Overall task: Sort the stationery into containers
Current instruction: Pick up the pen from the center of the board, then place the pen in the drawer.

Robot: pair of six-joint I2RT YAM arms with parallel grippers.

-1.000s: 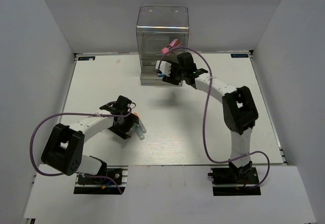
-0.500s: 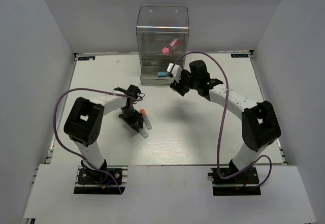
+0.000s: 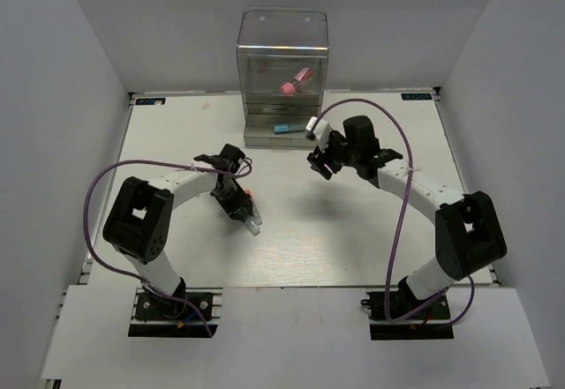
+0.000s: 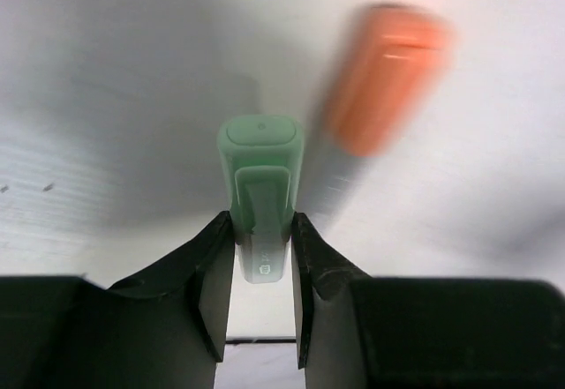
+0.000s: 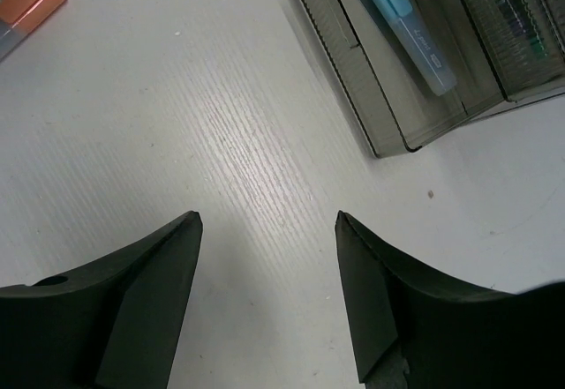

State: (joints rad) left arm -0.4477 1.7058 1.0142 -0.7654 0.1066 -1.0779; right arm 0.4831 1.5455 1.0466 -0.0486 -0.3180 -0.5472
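I will lift my left gripper and move it outward over the open bottom drawer [image 3: 277, 132], which lies outward of it. I will release the teal-capped marker there, where a blue-capped one rests.
My left gripper [image 4: 262, 230] is shut on a teal-capped marker [image 4: 260, 155], both fingers pressing its sides just above the white table. An orange-capped marker [image 4: 384, 80] lies blurred right beside it. From above, the left gripper [image 3: 240, 207] is left of the table's centre with the orange cap [image 3: 251, 195] showing at its side. My right gripper [image 5: 269, 221] is open with nothing in it, hovering in front of the containers [image 3: 282, 63]. A blue-capped marker [image 5: 410, 32] lies in the pulled-out bottom drawer [image 5: 349, 71]. A pink-and-red piece [image 3: 294, 83] rests in an upper drawer.
The tall transparent box stands at the far middle of the table, its bottom drawer [image 3: 265, 138] pulled out toward the arms. Grey walls enclose the table on three sides. A purple cable loops over each arm.
My left gripper has closed on the teal-capped marker. My right gripper left the blue-capped marker in the bottom drawer, backed away from the box to the right and opened wider.
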